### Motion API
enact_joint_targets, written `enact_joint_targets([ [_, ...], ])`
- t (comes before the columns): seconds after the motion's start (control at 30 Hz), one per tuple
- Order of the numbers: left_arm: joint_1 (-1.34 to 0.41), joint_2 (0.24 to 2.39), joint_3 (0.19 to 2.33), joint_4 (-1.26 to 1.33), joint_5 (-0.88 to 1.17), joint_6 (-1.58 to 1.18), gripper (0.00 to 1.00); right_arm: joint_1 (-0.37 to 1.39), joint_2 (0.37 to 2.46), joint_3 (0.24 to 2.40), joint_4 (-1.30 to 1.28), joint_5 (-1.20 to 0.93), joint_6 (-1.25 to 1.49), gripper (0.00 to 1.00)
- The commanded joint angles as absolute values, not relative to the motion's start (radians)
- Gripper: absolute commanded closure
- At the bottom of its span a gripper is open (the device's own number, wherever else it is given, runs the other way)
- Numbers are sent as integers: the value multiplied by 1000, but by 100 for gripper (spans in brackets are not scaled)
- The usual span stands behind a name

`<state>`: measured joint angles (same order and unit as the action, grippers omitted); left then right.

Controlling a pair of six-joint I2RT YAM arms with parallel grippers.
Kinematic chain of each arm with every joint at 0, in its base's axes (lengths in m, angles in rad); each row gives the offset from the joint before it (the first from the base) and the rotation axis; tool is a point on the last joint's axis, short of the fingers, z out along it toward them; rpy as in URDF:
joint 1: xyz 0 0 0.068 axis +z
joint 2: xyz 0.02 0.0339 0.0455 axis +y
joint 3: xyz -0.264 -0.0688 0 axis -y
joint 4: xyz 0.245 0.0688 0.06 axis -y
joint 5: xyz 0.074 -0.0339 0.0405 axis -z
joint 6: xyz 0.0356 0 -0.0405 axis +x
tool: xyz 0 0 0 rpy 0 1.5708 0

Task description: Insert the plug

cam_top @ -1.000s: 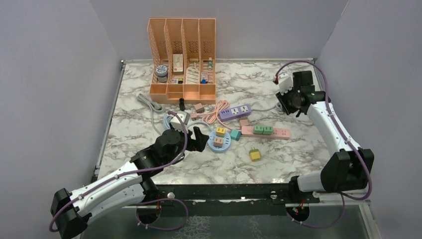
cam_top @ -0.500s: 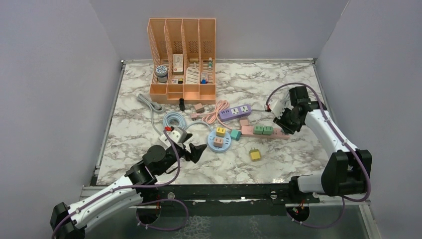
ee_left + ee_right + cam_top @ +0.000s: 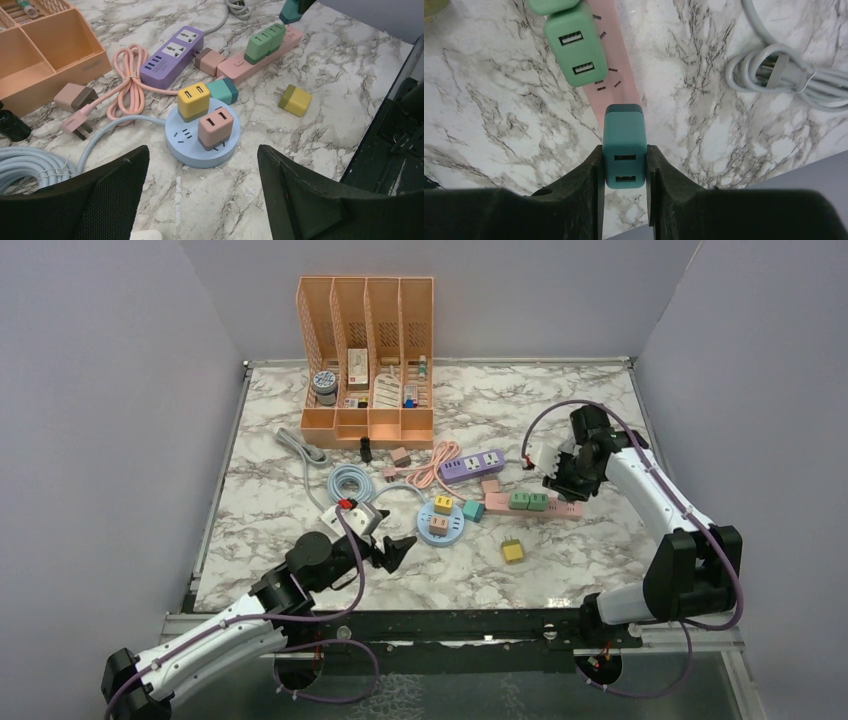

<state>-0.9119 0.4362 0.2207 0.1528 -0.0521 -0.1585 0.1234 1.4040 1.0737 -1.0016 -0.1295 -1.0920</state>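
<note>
My right gripper will slide to the left in the top view, lower the teal plug and let go, because the power strip's free socket slots are below it and on that side.
In the right wrist view my right gripper (image 3: 624, 152) is shut on a teal plug (image 3: 624, 140) with two USB slots facing the camera. The plug hangs right over the end of the pink power strip (image 3: 621, 50), just past its last free socket slots and two green plugs (image 3: 576, 50). From above, that gripper (image 3: 562, 488) sits at the strip's (image 3: 500, 505) right end. My left gripper (image 3: 395, 545) stands open and holds nothing, low over the marble in front of the round blue socket hub (image 3: 180, 136).
The hub carries a yellow plug (image 3: 194, 100) and a pink plug (image 3: 216, 127). A yellow-green plug (image 3: 513, 551) lies loose. A purple strip (image 3: 472, 465), pink cord (image 3: 131, 80), grey cable (image 3: 774, 75) and orange organizer (image 3: 368, 350) lie farther back.
The right arm swung from the back right corner down to the pink strip's right end, carrying the teal plug. The left arm drew back toward the near edge, still open.
</note>
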Motion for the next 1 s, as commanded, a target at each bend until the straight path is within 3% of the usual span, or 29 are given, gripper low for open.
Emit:
enact_joint_targets([
  [0.0, -912, 382, 251, 117, 3, -87, 19, 170, 1435, 1130, -1034, -159, -1152, 99],
  [0.63, -911, 377, 238, 157, 54, -62, 19, 213, 1438, 1010, -984, -173, -1178, 99],
  [0.97, -912, 373, 241, 150, 56, -55, 19, 212, 1470, 1052, -913, -232, -1185, 99],
])
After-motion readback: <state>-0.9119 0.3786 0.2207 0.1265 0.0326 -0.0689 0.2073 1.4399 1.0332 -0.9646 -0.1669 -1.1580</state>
